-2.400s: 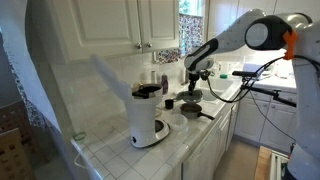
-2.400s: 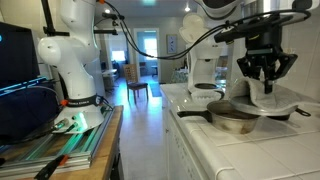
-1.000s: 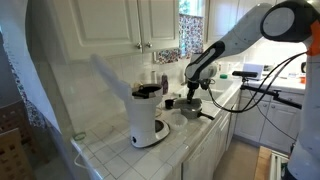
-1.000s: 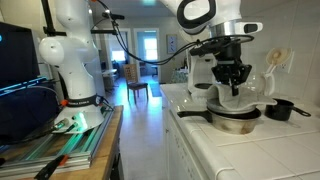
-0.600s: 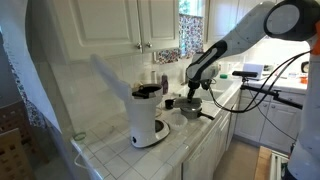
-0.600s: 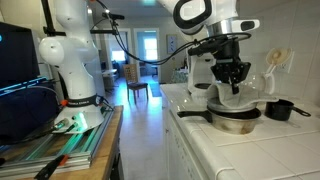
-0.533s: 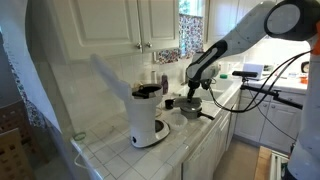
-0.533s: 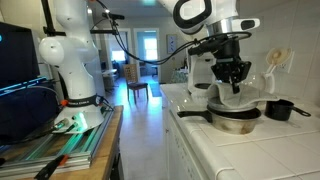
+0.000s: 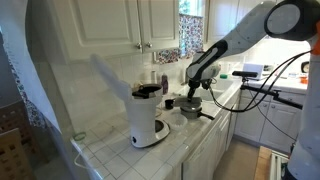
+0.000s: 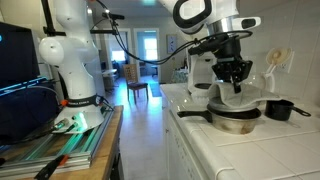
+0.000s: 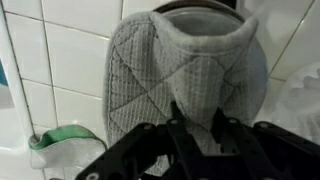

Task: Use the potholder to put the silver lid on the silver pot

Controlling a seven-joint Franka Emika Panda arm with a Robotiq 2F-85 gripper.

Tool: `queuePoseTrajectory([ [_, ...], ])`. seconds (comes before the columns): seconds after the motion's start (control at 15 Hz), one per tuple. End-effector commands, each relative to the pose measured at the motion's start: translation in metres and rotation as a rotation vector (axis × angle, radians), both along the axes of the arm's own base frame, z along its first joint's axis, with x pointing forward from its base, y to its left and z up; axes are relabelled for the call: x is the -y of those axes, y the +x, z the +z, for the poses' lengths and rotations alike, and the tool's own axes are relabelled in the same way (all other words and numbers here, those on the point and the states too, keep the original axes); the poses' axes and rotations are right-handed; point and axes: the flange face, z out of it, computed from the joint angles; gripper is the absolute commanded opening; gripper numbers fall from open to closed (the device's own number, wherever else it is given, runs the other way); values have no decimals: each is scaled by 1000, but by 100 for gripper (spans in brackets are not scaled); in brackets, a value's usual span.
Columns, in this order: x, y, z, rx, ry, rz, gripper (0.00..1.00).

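My gripper lowers slightly over the silver pot's rim (image 10: 234,114) and releases the grey quilted potholder next, since I hold the lid tilted just above it.
My gripper (image 11: 197,118) is shut on a grey quilted potholder (image 11: 165,70) that is folded over the rim of the silver lid (image 11: 200,8); the lid shows behind the potholder at the top and down the right side in the wrist view. In an exterior view the gripper (image 10: 234,80) holds the potholder and lid (image 10: 243,97) tilted just above the silver pot (image 10: 233,121), whose dark handle (image 10: 190,113) points toward the open edge of the counter. The pot also shows in an exterior view (image 9: 190,104) under the gripper (image 9: 194,88). I cannot tell whether the lid touches the pot.
A tall white coffee maker (image 9: 147,116) with a black top stands on the tiled counter (image 9: 190,140). A small black pot (image 10: 281,108) sits behind the silver pot. White tiled wall and cupboards (image 9: 130,25) rise behind. The base of my arm (image 10: 72,55) stands on a table.
Since 2.4 s ago the gripper has carried the potholder and lid sideways and down over the pot. In the last half second nothing has visibly moved.
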Motion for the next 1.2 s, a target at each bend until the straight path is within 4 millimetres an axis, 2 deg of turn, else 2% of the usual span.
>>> queuePoseTrajectory([
  [0.0,3,-4,1,13,5,-1,8],
  [1.13,11,-2,-11,-12,25,-2,8],
])
